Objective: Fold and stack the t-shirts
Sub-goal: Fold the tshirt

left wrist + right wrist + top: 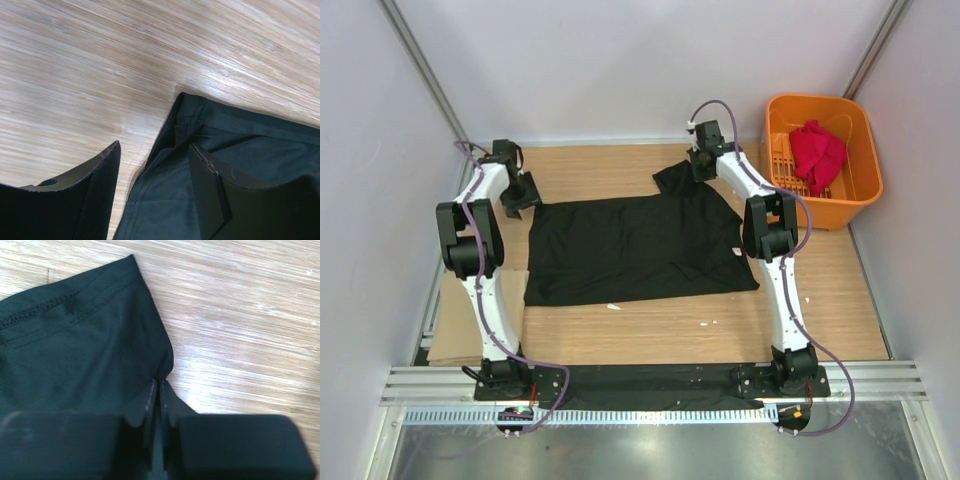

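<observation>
My left gripper will move its open fingers outward, then close them on the black t-shirt's far corner.
The black t-shirt (635, 250) lies spread flat on the wooden table, with one sleeve (676, 180) sticking out at its far right. My right gripper (703, 165) is at that sleeve. In the right wrist view its jaws (159, 390) are pinched shut on the edge of the black cloth (75, 350). My left gripper (523, 195) is at the shirt's far left corner. It stands open (155, 175) astride the hemmed edge of the cloth (170, 200), with one finger (100, 185) over bare wood and the other (210, 190) over the shirt. The red t-shirt (817, 155) lies crumpled in the basket.
The orange slotted basket (850, 190) stands at the far right of the table. A tan cardboard sheet (455, 335) lies at the near left beside the left arm's base. White walls close in the left, back and right sides.
</observation>
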Robot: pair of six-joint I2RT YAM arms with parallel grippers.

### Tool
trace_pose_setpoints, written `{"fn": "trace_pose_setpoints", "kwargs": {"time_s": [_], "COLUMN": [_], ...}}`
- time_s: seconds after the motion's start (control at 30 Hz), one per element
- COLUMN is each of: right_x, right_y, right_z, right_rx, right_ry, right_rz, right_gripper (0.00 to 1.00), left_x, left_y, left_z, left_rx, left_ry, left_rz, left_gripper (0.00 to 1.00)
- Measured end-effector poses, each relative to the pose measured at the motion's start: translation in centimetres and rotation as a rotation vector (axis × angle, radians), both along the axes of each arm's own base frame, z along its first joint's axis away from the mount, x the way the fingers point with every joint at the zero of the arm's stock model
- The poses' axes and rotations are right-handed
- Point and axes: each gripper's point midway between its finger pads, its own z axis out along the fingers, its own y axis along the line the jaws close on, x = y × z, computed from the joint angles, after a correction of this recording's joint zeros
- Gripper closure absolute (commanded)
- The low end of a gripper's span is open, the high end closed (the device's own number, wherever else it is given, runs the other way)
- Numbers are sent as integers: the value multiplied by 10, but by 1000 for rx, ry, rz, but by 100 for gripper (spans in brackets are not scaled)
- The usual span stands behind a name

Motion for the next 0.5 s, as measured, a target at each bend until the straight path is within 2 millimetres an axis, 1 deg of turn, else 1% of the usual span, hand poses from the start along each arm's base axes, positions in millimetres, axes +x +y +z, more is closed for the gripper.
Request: {"fn": "trace_pose_setpoints", "kwargs": {"time_s": [0.03, 0.1, 0.17, 0.33, 0.5], "right_x": [0, 1, 1, 2, 3], "right_y": [0, 1, 1, -3, -7], "right_z": [0, 1, 2, 2, 2], "right_rx": [-10, -30, -41, -45, -38], "right_ry": [-3, -8, -12, -13, -12], "right_rz": [-1, -6, -13, -28, -40], "right_gripper": [90, 95, 97, 99, 99], "left_x": [0, -1, -1, 4, 11], "left_y": [0, -2, -3, -9, -9], "left_z": [-2, -9, -13, -10, -12], "left_rx": [-2, -9, -20, -49, -54], "left_ry": [6, 18, 28, 14, 9], "left_rz": [-1, -3, -7, -20, -24], "left_gripper": [42, 41, 41, 40, 42]}}
